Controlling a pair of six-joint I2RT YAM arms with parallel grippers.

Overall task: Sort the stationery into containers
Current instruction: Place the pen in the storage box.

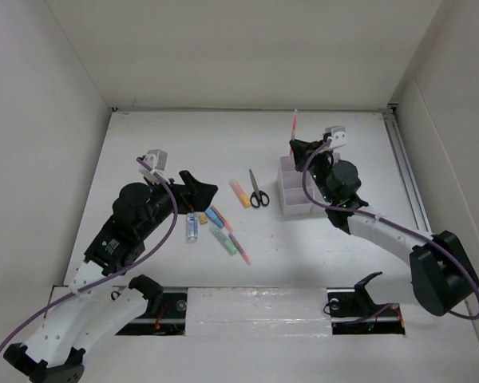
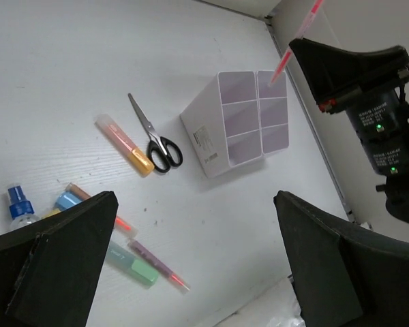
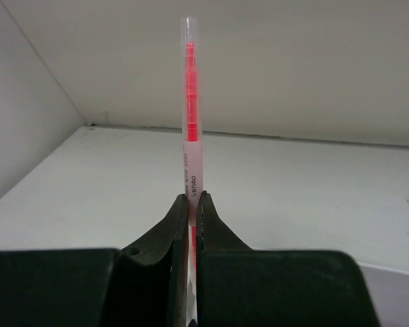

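Note:
My right gripper is above the opening of the far section of the scissors-side box [image 1: 287, 163], so next it needs to lower and turn to release the pink pen into that section.
My right gripper [image 1: 297, 148] is shut on a thin pink pen [image 3: 189, 102], which stands upright over the far end of the containers [image 2: 211, 139], two white divided boxes side by side [image 1: 291, 209]. The same pen [image 2: 296, 37] pokes above the right gripper [image 2: 307, 51] in the left wrist view. My left gripper [image 2: 194, 204] hangs open and empty above the table. On the table lie black-handled scissors [image 2: 153, 136], an orange marker [image 2: 126, 144], a blue marker [image 2: 67, 201], a green marker [image 2: 133, 264], another pink pen [image 2: 157, 264] and a blue-capped bottle [image 2: 19, 204].
White walls enclose the table on the left, back and right. A rail [image 1: 405, 171] runs along the right edge beside the boxes. The loose stationery [image 1: 219, 227] is clustered between the two arms, left of the containers.

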